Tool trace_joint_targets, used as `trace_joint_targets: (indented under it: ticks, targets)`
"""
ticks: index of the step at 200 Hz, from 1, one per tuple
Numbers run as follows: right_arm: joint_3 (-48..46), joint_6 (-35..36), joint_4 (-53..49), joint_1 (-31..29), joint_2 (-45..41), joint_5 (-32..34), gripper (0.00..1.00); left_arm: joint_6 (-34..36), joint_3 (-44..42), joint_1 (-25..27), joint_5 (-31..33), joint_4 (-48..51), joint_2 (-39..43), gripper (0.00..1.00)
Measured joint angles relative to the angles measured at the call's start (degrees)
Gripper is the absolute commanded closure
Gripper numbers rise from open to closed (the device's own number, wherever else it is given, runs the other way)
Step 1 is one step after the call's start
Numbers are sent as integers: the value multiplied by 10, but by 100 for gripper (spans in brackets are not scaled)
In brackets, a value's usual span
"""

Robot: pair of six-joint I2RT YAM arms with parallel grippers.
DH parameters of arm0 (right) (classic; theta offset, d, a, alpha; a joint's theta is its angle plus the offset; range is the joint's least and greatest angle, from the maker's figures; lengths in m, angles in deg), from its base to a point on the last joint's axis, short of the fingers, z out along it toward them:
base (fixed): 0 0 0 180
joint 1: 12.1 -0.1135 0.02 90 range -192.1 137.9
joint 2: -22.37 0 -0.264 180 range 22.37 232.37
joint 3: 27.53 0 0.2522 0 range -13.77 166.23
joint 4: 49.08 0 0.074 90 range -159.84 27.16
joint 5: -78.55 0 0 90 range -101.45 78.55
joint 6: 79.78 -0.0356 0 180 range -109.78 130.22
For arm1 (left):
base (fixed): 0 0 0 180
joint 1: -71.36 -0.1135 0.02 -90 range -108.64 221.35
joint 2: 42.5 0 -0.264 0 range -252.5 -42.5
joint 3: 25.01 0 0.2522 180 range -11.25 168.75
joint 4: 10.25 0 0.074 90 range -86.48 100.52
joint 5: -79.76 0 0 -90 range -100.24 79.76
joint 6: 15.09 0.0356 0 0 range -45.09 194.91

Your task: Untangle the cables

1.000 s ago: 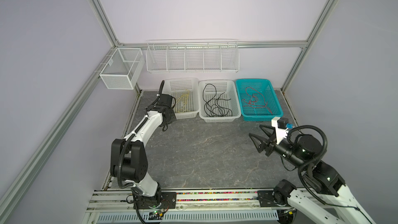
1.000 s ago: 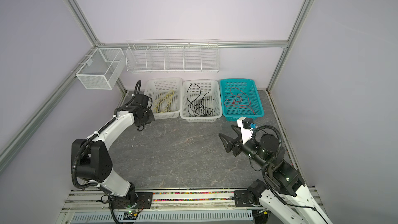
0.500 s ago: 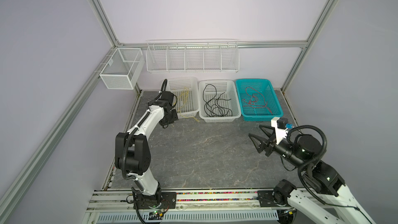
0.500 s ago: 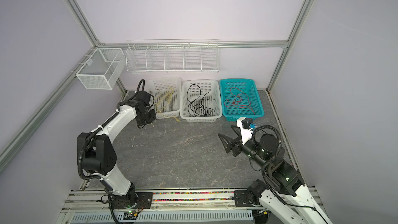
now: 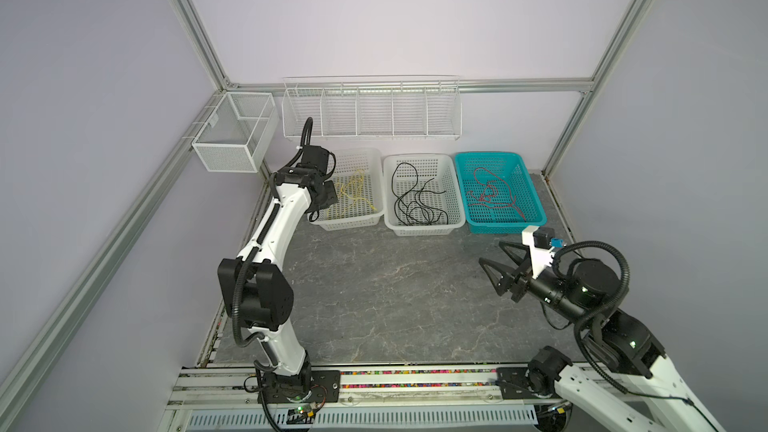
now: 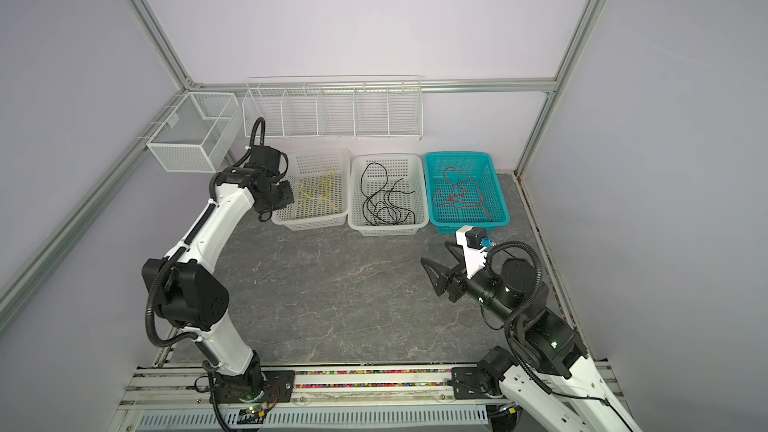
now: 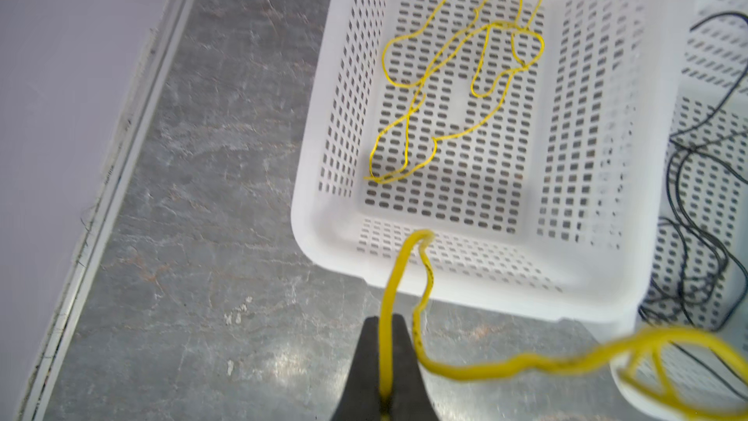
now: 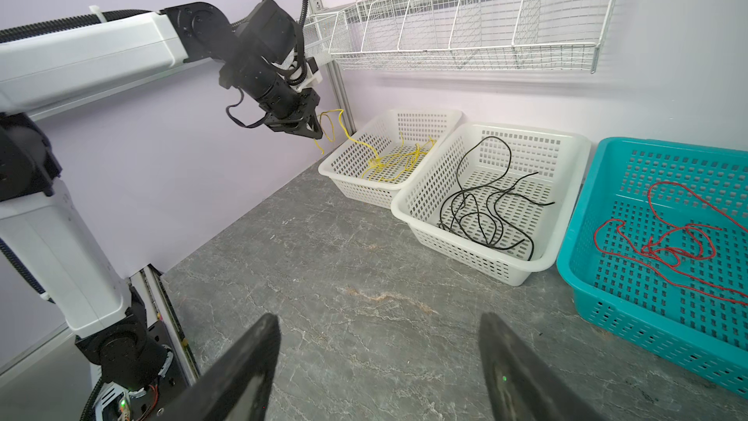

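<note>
The near part of the bottom of the white basket (image 5: 353, 208) (image 7: 445, 193) has more yellow cables on it, so the left gripper will next move outward over it and go down to release the yellow cable.
My left gripper (image 7: 384, 322) is shut on a yellow cable (image 7: 391, 273). It hangs above the near-left corner of the left white basket (image 5: 349, 223); the right wrist view shows this gripper (image 8: 317, 134) too. The cable loops from the fingers and trails over the rim. More yellow cables (image 5: 353, 192) lie in that basket. Black cables (image 5: 415, 201) lie in the middle white basket (image 5: 424, 228). Red cables (image 5: 490, 195) lie in the teal basket (image 5: 507, 226). My right gripper (image 5: 490, 252) hovers open and empty over the table, in front of the teal basket.
A white wire rack (image 5: 370, 110) hangs on the back wall above the baskets. A mesh box (image 5: 235, 139) is fixed to the left frame rail. The grey stone tabletop (image 5: 395, 292) stretches between the two arms. Aluminium posts stand at the back corners.
My left arm has shifted beside the left basket with the yellow cable, and its wrist now sits slightly higher and farther back than half a second ago. The right arm has not moved.
</note>
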Motion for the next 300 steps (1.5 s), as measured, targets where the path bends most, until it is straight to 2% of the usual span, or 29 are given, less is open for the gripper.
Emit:
trace_joint_targets:
  ticks: [88,108,127,143,151,164,184,224,245,264,282,300]
  targets:
    - [0,0,0,0,6,-4,20,-4,327,-4,61,95,-301,100]
    - [0,0,0,0,11,-3,20,-2,340,-5,64,108,-317,78]
    - [0,-1,-1,0,17,0,12,4,344,-4,60,122,-311,56]
    - [1,-4,-5,0,24,11,5,6,337,-3,53,124,-292,27]
    - [2,-8,-6,0,30,16,0,13,318,0,50,118,-268,21]
    - [5,-9,-9,0,39,28,11,14,280,5,45,113,-220,18]
    - [13,-17,-19,0,52,54,12,18,185,16,28,78,-111,0]
    - [16,-22,-39,0,65,183,12,33,-85,20,0,-56,132,1]
    - [8,-27,-36,1,85,284,12,39,-242,20,1,-141,233,1]
    - [7,-26,-34,9,128,348,11,42,-373,20,0,-220,304,1]
    - [7,-5,-30,36,175,368,11,45,-471,19,0,-281,356,1]
    - [6,-4,-29,88,215,353,11,48,-537,19,12,-331,391,1]
